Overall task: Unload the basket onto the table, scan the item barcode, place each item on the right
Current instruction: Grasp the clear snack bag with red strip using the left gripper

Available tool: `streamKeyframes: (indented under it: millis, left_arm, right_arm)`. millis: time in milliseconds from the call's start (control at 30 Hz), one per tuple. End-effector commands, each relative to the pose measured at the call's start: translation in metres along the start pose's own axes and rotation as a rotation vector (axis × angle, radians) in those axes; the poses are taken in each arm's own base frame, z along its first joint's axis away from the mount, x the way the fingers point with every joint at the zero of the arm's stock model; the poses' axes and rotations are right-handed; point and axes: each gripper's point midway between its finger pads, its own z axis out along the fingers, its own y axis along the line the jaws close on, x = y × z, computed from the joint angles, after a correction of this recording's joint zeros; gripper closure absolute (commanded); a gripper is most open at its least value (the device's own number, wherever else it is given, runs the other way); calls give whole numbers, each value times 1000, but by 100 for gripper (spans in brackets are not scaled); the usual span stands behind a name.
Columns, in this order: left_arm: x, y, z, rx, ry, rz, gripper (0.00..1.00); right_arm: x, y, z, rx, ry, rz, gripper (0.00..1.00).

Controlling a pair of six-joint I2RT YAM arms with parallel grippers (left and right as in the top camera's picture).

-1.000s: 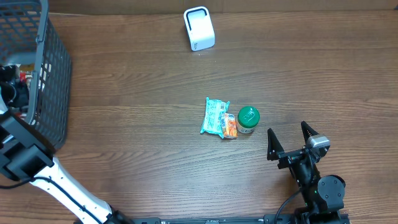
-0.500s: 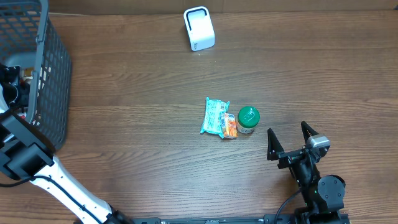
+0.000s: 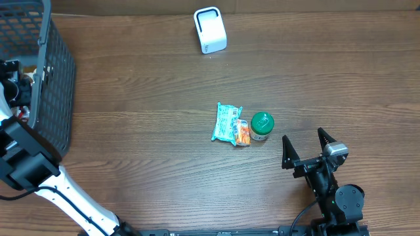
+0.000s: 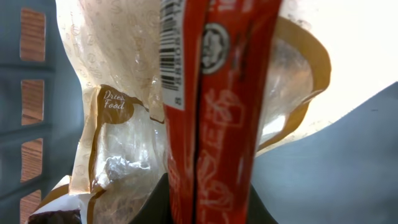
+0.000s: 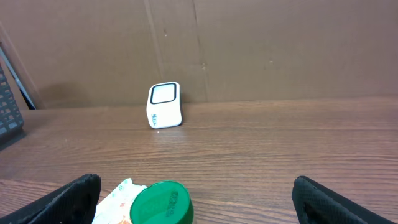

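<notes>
Bare tabletop lies to the right of my left gripper in the overhead view, so I will lift over the side of the basket and lower to release the snack packet.
My left gripper (image 4: 208, 186) is down inside the grey wire basket (image 3: 56, 98) at the far left, shut on a red packet (image 4: 217, 124). The packet stands upright between the jaws and its barcode strip (image 4: 169, 56) shows along the left edge. Behind it lies a clear and brown bag (image 4: 118, 112) labelled "Dried Food". In the overhead view the left gripper (image 3: 13, 85) is mostly hidden by the basket wall. The white scanner (image 3: 210, 29) stands at the back of the table and also shows as the scanner (image 5: 165, 104) in the right wrist view. My right gripper (image 3: 307, 149) rests open near the front right.
A green-lidded jar (image 3: 262, 126), a teal packet (image 3: 227, 123) and a small orange item (image 3: 243, 133) lie together mid-table, just ahead of the open right gripper (image 5: 196, 193). The jar (image 5: 160, 204) sits beyond its fingers. A cardboard wall runs behind the table.
The left gripper has closed on the red packet inside the basket and shifted slightly toward the back. The right arm and the table items have not moved.
</notes>
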Motion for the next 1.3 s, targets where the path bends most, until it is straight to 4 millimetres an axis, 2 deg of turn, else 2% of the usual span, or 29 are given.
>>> streamKeyframes:
  millis: [0, 167, 300, 433, 533, 633, 733, 867, 967, 1067, 1133, 1267]
  left_arm:
    - [-23, 5, -58, -31, -125, -48, 89]
    - [-39, 13, -123, -81, -259, -109, 89]
    - [-43, 21, -191, -132, -386, -253, 89]
    - [-40, 19, -267, -133, -544, -365, 90]
    - [-32, 0, -321, -30, -657, -444, 96]
    - [-19, -33, -369, 138, -735, -511, 95]
    - [0, -58, -400, 210, -759, -523, 94]
    - [30, -102, -418, 272, -709, -461, 94]
    - [49, -142, -413, 314, -616, -364, 94]
    - [65, -179, -394, 299, -495, -265, 94]
    - [70, -197, -381, 284, -442, -211, 94]
    - [83, -245, -341, 290, -318, -83, 95]
  right_arm:
    - [2, -3, 0, 12, -2, 4, 0]
    - [2, -3, 0, 12, -2, 4, 0]
    - [2, -3, 0, 12, -2, 4, 0]
    - [2, -3, 0, 12, -2, 4, 0]
    - [2, -3, 0, 12, -2, 4, 0]
    - [2, -3, 0, 12, -2, 4, 0]
    - [2, -3, 0, 12, -2, 4, 0]
    - [2, -3, 0, 12, -2, 4, 0]
    - [2, -3, 0, 12, -2, 4, 0]
    - [2, -3, 0, 12, -2, 4, 0]
    - [2, -3, 0, 12, -2, 4, 0]
    - [2, -3, 0, 12, -2, 4, 0]
